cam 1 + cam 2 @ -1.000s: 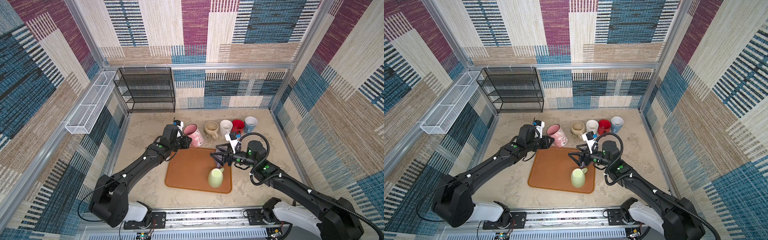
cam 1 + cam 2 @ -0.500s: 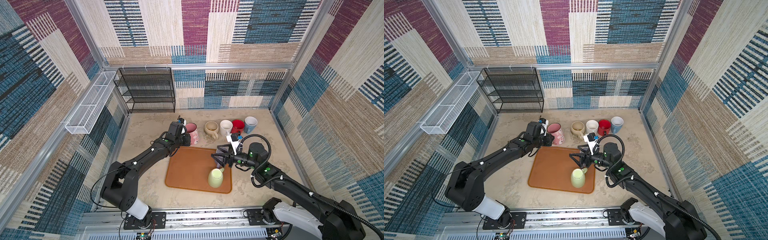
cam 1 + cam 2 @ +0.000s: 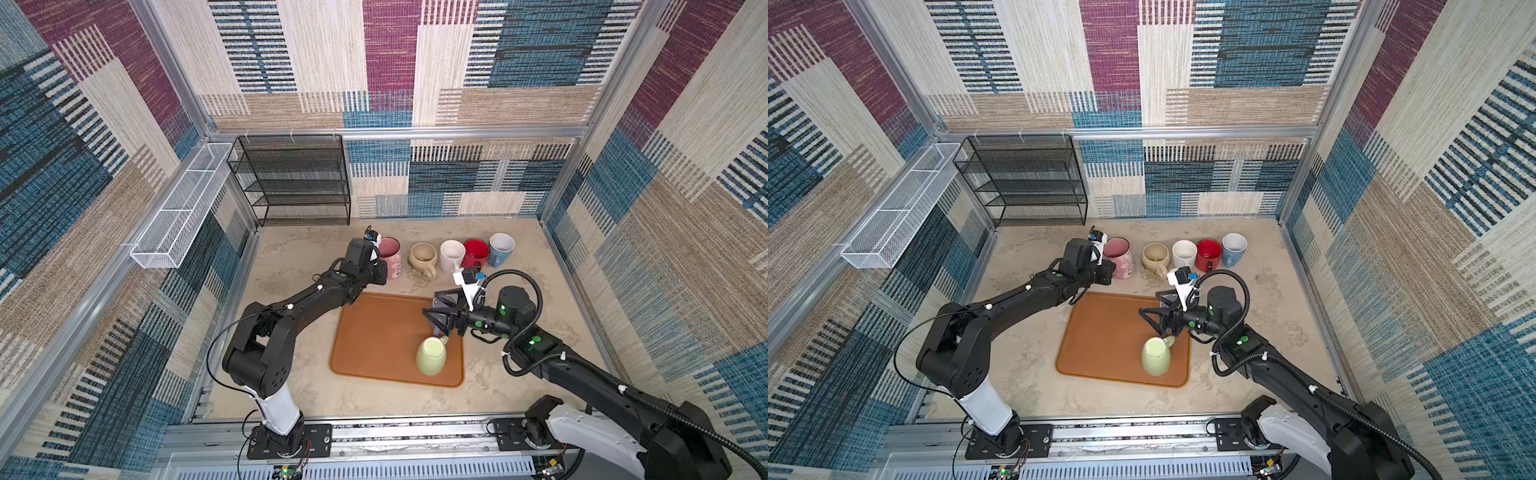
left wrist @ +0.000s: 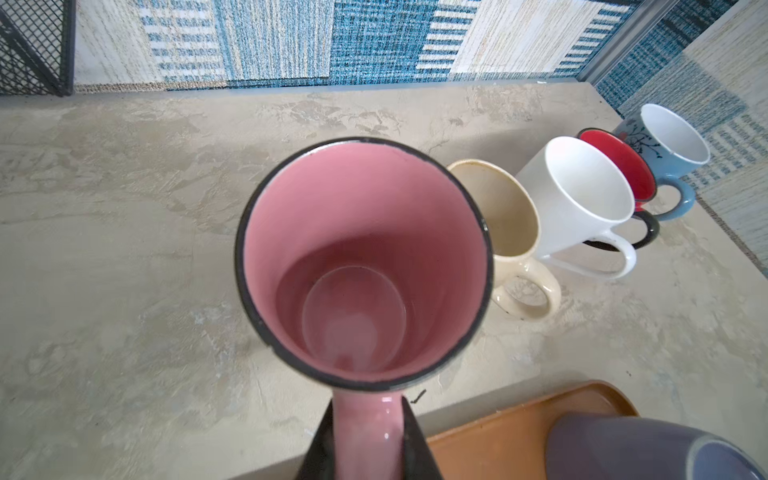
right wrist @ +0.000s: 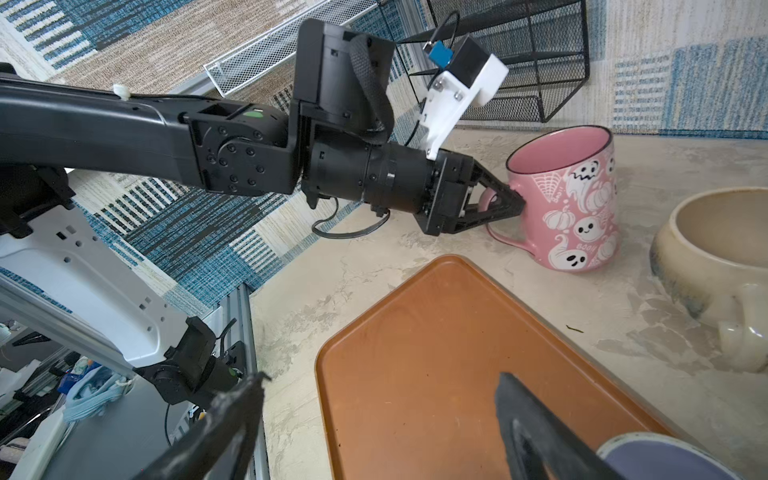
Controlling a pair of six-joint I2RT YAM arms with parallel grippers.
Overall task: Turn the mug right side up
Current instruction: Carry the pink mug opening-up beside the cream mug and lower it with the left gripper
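The pink mug's opening already faces up, so my left gripper should move down and outward and release it on the bare tabletop (image 3: pixel 1135 267) beside the beige mug.
A pink mug (image 3: pixel 390 249) (image 3: pixel 1119 253) with ghost prints stands right side up, mouth up, at the left end of a row of mugs. In the right wrist view its base (image 5: pixel 577 266) looks set on the table. My left gripper (image 5: pixel 513 203) (image 4: pixel 368 419) (image 3: pixel 380 272) is shut on its handle (image 4: pixel 368 436), one finger on each side. My right gripper (image 5: pixel 382 378) (image 3: pixel 432 309) (image 3: pixel 1152 305) is open over the orange tray (image 3: pixel 374 336) (image 5: pixel 415 353), with nothing between its fingers.
Beige (image 3: pixel 423 255), white (image 3: pixel 452 253), red (image 3: pixel 476 251) and blue (image 3: pixel 500 247) mugs stand upright right of the pink one. A pale green mug (image 3: pixel 431 357) sits base up on the tray. A purple-grey mug (image 5: pixel 665 457) (image 4: pixel 644 449) lies under my right gripper. A black wire rack (image 3: pixel 291 178) stands at the back.
My left arm has reached farther back with the pink mug, which has gone from tilted to upright beside the beige mug. The right arm has hardly moved.
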